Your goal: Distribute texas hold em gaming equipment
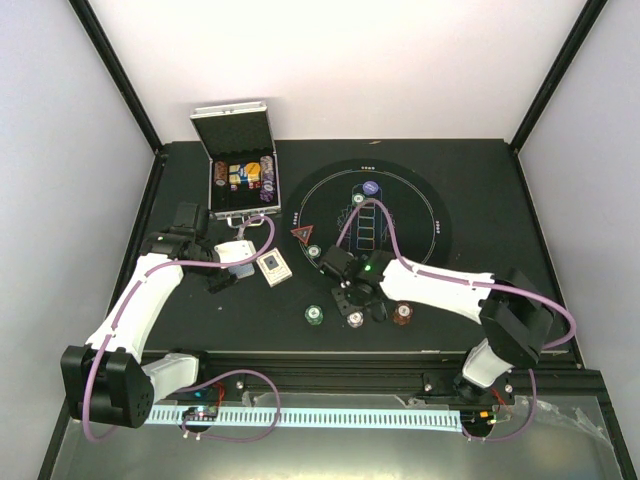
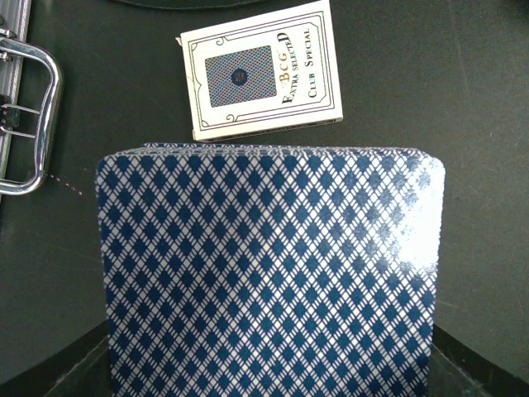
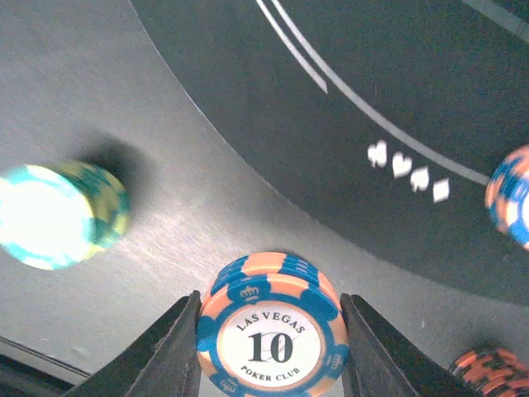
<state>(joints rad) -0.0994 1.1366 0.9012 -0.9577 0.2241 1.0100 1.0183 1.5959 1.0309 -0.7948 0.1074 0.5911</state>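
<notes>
The red triangle token (image 1: 301, 235) lies outward, to my right gripper's left in the top view. My right gripper needs to lift outward, go down beside the token and let go of the chip.
My left gripper (image 1: 227, 268) is shut on a deck of blue-diamond-backed playing cards (image 2: 269, 273), which hides its fingers; the deck (image 1: 236, 251) sits left of the white card box (image 2: 260, 70). My right gripper (image 3: 271, 331) is low over the table, its fingers (image 3: 169, 351) pressed against both sides of a stack of orange-and-blue "10" chips (image 3: 273, 327), hidden by the gripper in the top view (image 1: 355, 318). A green chip stack (image 1: 314, 314) lies to its left and a brown-red stack (image 1: 402, 313) to its right. A red triangle token (image 1: 301, 235) and a blue button (image 1: 370, 187) lie on the mat.
The open silver case (image 1: 240, 170) stands at the back left, its latch (image 2: 25, 116) beside the deck. The round black mat (image 1: 420, 205) covers the middle. Another chip (image 1: 314, 252) sits at the mat's left edge, and one shows at the right edge of the right wrist view (image 3: 511, 197).
</notes>
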